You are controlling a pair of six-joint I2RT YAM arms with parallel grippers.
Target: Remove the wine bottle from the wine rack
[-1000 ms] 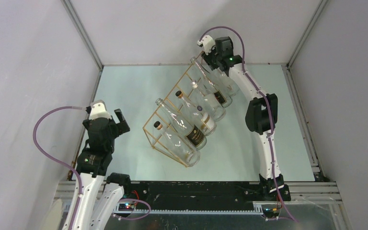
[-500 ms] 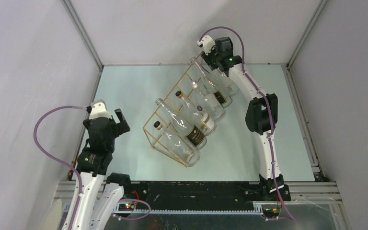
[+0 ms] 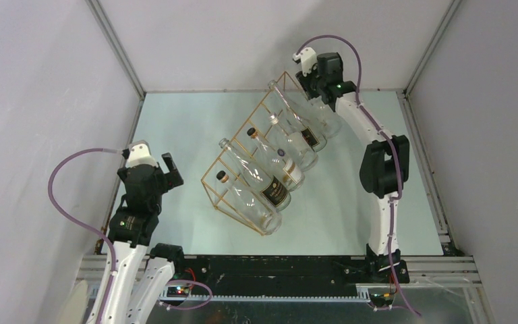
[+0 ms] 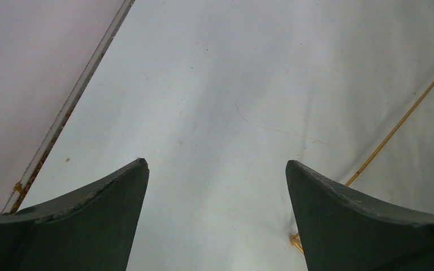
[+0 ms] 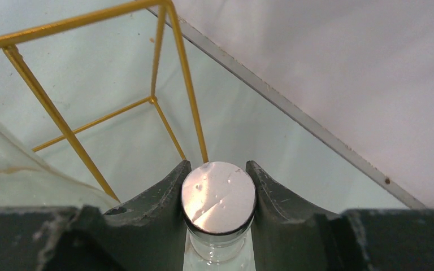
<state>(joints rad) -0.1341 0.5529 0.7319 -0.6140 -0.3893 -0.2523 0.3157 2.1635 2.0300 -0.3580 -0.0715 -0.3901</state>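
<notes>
My right gripper should next carry the bottle back, to the right in the top view, onto open tabletop by the side (image 3: 410, 201) and let go of it.
The wine rack (image 3: 243, 127) is a gold wire frame lying slantwise mid-table with several clear glass bottles in it. My right gripper (image 3: 312, 86) is at the rack's far right end, shut on the neck of the rightmost wine bottle (image 3: 328, 123). In the right wrist view its shiny round cap (image 5: 218, 197) sits clamped between my fingers (image 5: 164, 195), with the rack's wires (image 5: 183, 73) just beyond. My left gripper (image 3: 156, 163) is open and empty, left of the rack. In the left wrist view it (image 4: 215, 164) hangs over bare table, with a rack wire (image 4: 395, 127) at the right.
The other bottles (image 3: 270, 183) lie side by side in the rack's cells, necks pointing to the far left, some with dark labels. Grey walls enclose the table; the back wall's edge (image 5: 316, 132) runs close behind my right gripper.
My right gripper has moved to the right and slightly back with the bottle's neck in it, away from the rack's far corner. The left arm has not moved.
</notes>
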